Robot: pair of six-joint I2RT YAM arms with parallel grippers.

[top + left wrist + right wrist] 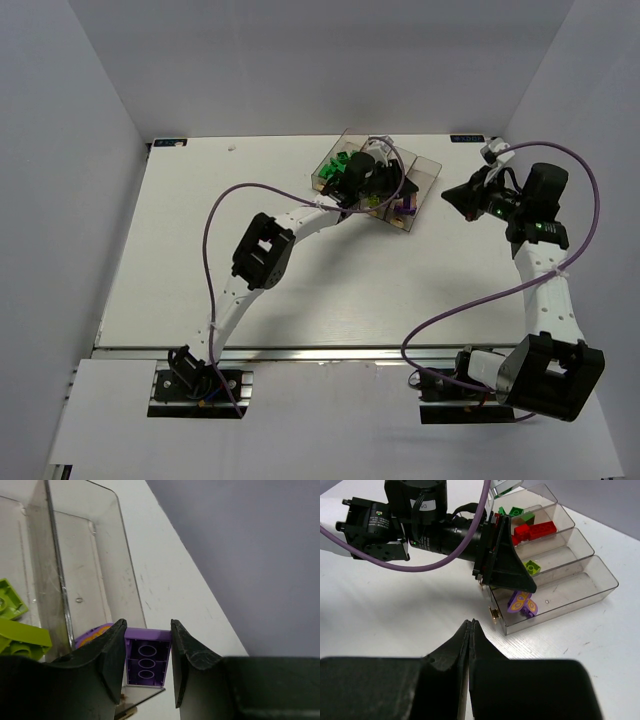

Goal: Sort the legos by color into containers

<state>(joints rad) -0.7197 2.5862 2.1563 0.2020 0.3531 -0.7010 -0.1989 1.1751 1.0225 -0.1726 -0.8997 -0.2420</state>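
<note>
The end bin already holds the purple butterfly-print piece, so my left gripper will ease slightly outward over the open part of the end bin's bottom and release the purple brick.
My left gripper [146,650] is shut on a purple lego brick [146,659], hollow underside toward the camera, held over the near end of the end bin [100,575] of the clear containers [420,185]. A purple butterfly-print piece [520,602] lies in that bin. The neighbouring bins hold yellow-green legos [532,566], red legos [535,530] and green legos [516,511]. Yellow-green legos [12,605] also show in the left wrist view. My right gripper [470,622] is shut and empty, high over the table to the right of the bins [458,196].
The left arm [420,525] and its purple cable [215,250] stretch across the table toward the bins. Gold knobs [493,614] sit on the bins' near ends. Grey walls [60,200] close in the table on three sides.
</note>
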